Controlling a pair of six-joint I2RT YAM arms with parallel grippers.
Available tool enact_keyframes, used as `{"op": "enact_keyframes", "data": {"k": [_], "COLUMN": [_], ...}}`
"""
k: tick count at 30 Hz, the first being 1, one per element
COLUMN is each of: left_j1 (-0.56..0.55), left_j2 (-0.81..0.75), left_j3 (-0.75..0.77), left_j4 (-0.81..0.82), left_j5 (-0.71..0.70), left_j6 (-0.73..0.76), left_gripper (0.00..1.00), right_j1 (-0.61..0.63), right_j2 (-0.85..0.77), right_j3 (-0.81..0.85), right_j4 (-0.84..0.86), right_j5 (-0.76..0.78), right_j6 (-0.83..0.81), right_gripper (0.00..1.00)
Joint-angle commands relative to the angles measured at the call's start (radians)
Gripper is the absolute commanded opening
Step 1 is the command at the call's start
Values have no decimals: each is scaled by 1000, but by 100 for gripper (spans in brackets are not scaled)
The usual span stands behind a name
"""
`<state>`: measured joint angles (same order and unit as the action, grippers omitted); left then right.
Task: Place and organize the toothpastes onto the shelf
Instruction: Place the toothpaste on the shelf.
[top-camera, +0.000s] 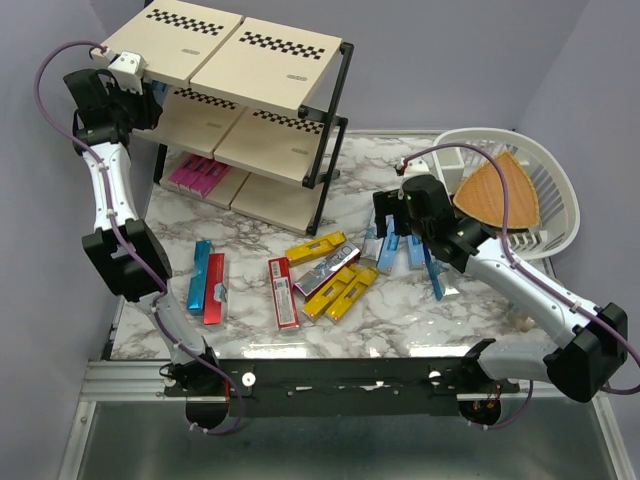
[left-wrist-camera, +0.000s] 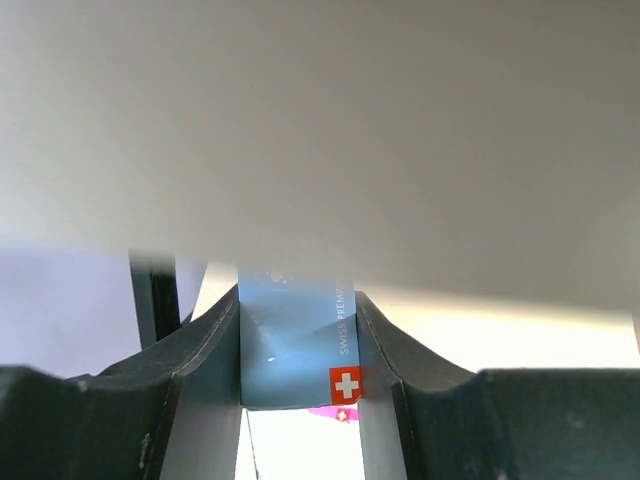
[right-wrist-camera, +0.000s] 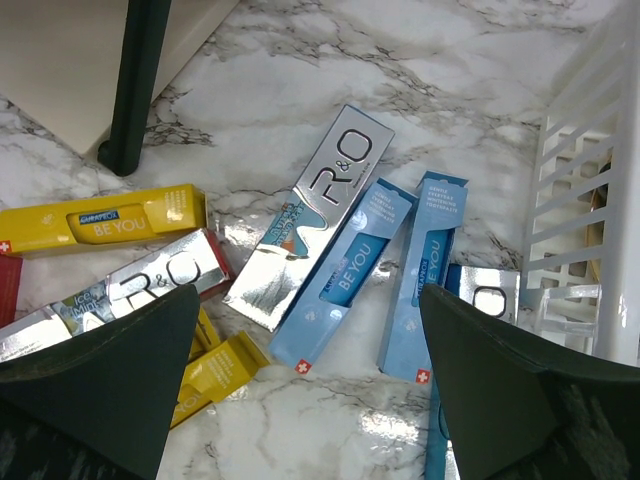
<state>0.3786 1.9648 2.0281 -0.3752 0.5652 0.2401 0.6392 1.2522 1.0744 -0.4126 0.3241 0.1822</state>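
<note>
Next, the left gripper moves back, then lowers the light blue toothpaste onto the middle board's end (top-camera: 166, 119) by the shelf's black leg, since that board stands empty.
The shelf (top-camera: 250, 60) stands at the back left, with pink toothpastes (top-camera: 197, 176) on its bottom board. My left gripper (top-camera: 148, 98) is at the shelf's left end by the middle tier, shut on a light blue toothpaste (left-wrist-camera: 295, 340) held under a beige board (left-wrist-camera: 320, 130). A bit of pink box (left-wrist-camera: 335, 411) shows below it. My right gripper (right-wrist-camera: 308, 300) is open above light blue toothpastes (right-wrist-camera: 345, 270) and a silver one (right-wrist-camera: 310, 215) lying on the table. In the top view it (top-camera: 392, 228) hovers over that cluster. Yellow (top-camera: 315, 247), silver (top-camera: 327, 270), red (top-camera: 283, 292) and blue (top-camera: 199, 275) boxes lie loose mid-table.
A white plastic basket (top-camera: 560, 200) holding a wedge-shaped wooden board (top-camera: 497, 195) stands at the right, its wall (right-wrist-camera: 590, 210) close beside my right gripper. A black shelf leg (right-wrist-camera: 135, 90) stands at the upper left of the right wrist view.
</note>
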Motion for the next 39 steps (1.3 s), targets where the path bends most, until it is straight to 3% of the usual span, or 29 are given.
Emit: {"op": "enact_keyframes", "data": {"k": [1, 6, 13, 26, 39], "left_j1": [16, 46, 60, 72, 71], "left_j2": [-67, -170, -175, -61, -20], "left_j3": [-126, -305, -336, -171, -163], "left_j4": [-8, 132, 140, 114, 122], "left_j5": [24, 70, 102, 133, 125], "left_j6": [25, -21, -9, -25, -45], "left_gripper": [43, 43, 43, 48, 67], "right_j1": [-9, -9, -9, -9, -9], "right_j2": [-10, -23, -33, -48, -48], "right_j3": [15, -1, -8, -30, -33], "right_j4": [-14, -12, -12, -14, -23], "right_j5": [12, 15, 0, -11, -19], "right_j6": [-9, -9, -4, 10, 17], "right_gripper": [99, 99, 99, 99, 99]}}
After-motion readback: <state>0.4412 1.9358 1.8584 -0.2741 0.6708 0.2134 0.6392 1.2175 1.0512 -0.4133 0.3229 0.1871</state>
